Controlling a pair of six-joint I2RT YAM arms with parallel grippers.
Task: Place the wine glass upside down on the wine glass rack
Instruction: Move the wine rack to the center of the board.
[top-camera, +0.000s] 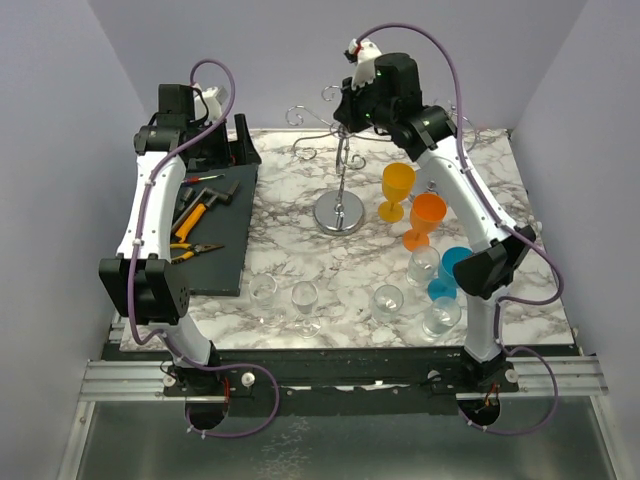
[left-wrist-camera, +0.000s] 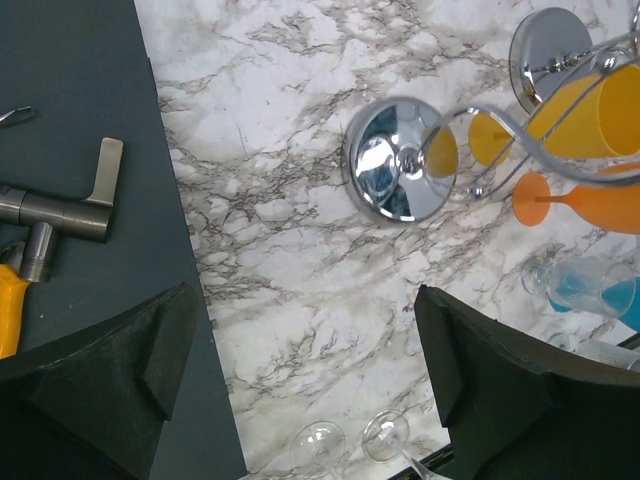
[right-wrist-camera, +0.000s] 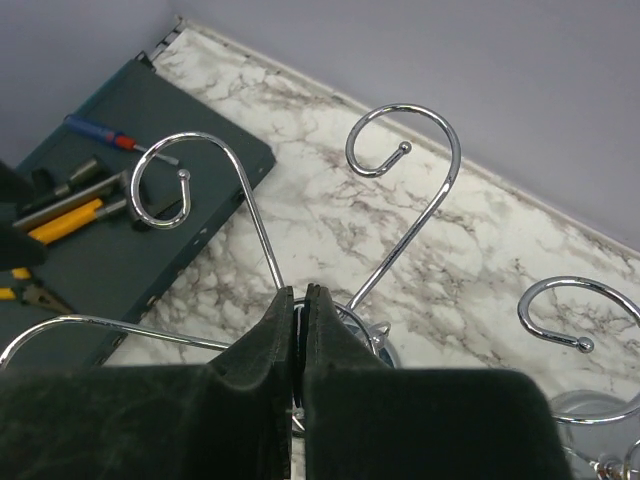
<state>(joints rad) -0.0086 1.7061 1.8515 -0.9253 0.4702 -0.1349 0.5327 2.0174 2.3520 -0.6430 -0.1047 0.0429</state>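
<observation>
The robot's right gripper will pull the rack back and let go of it, because the open marble before the rack's base (top-camera: 331, 247) lies back from the gripper.
The chrome wine glass rack (top-camera: 340, 211) stands at the back middle of the marble table, its curled hooks (right-wrist-camera: 403, 147) bare. My right gripper (top-camera: 349, 108) hangs over the rack's top. Its jaws are shut where the hook arms meet, with a thin chrome sliver of the rack between the pads (right-wrist-camera: 298, 292). Several clear wine glasses (top-camera: 305, 298) stand upright near the front edge, and yellow (top-camera: 397, 187), orange (top-camera: 427, 214) and blue (top-camera: 456, 267) ones stand to the right of the rack. My left gripper (left-wrist-camera: 305, 320) is open and empty, high over the table, with the rack's base (left-wrist-camera: 400, 172) below it.
A dark mat (top-camera: 215, 250) on the left carries pliers, a hammer and a screwdriver (top-camera: 203, 178). Purple-grey walls close in the back and sides. Two clear glasses (left-wrist-camera: 322, 447) show below the left gripper at the table's front edge.
</observation>
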